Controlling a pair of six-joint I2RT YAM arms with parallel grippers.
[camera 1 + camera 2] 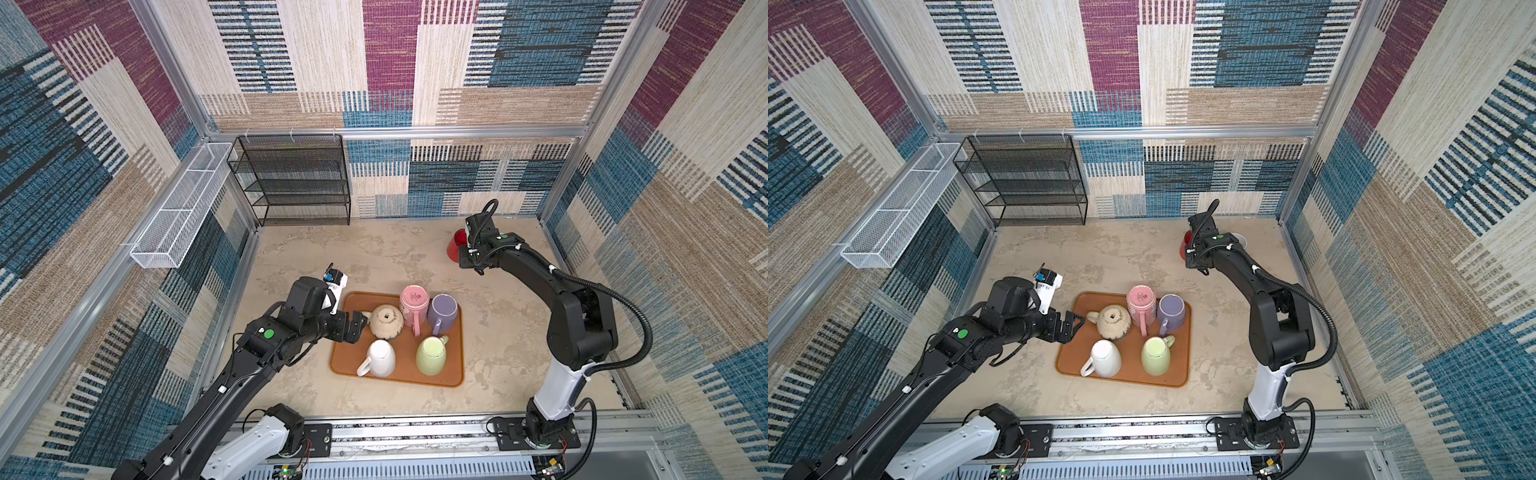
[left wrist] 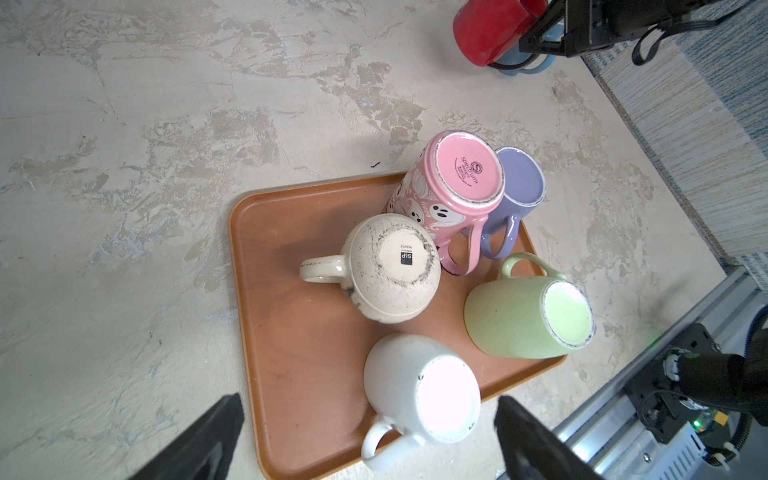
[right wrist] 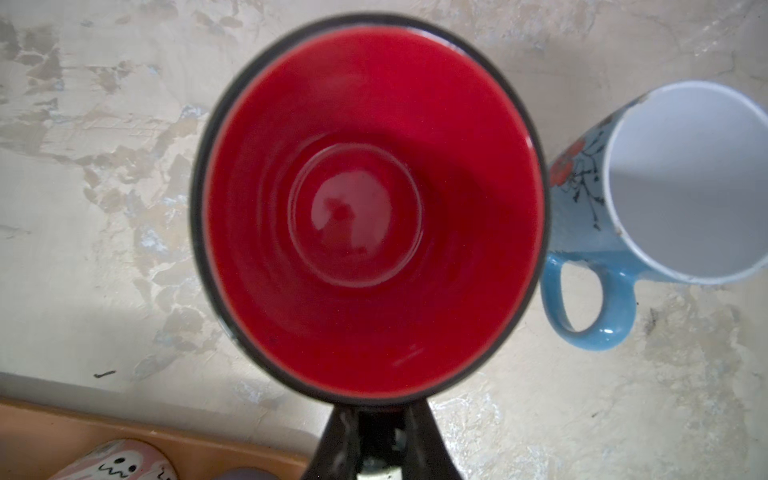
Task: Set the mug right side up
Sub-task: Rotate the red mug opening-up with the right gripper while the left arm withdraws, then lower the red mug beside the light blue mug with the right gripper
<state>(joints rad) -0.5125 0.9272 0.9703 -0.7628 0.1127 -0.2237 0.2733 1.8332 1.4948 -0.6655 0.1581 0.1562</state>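
Note:
The red mug [image 3: 374,208] already has its opening facing up, so my right gripper will move down onto the tabletop beside the blue mug and let go of it there.
A red mug [image 3: 374,208] stands mouth up at the back right of the table, also seen in both top views [image 1: 456,245] [image 1: 1185,245]. My right gripper [image 3: 376,409] is shut on it just under the rim, at its near side; the handle is hidden. I cannot tell whether its base touches the table. My left gripper [image 1: 359,326] [image 2: 370,405] is open and holds nothing, over the left edge of the brown tray [image 1: 453,374], beside the handle of an upside-down cream mug [image 1: 386,321].
Also upside down on the tray are pink [image 1: 413,303], purple [image 1: 442,313], green [image 1: 432,355] and white [image 1: 380,357] mugs. An upright blue mug [image 3: 582,199] stands right next to the red one. A black mesh shelf [image 1: 291,178] and a white wire basket [image 1: 178,216] line the back left.

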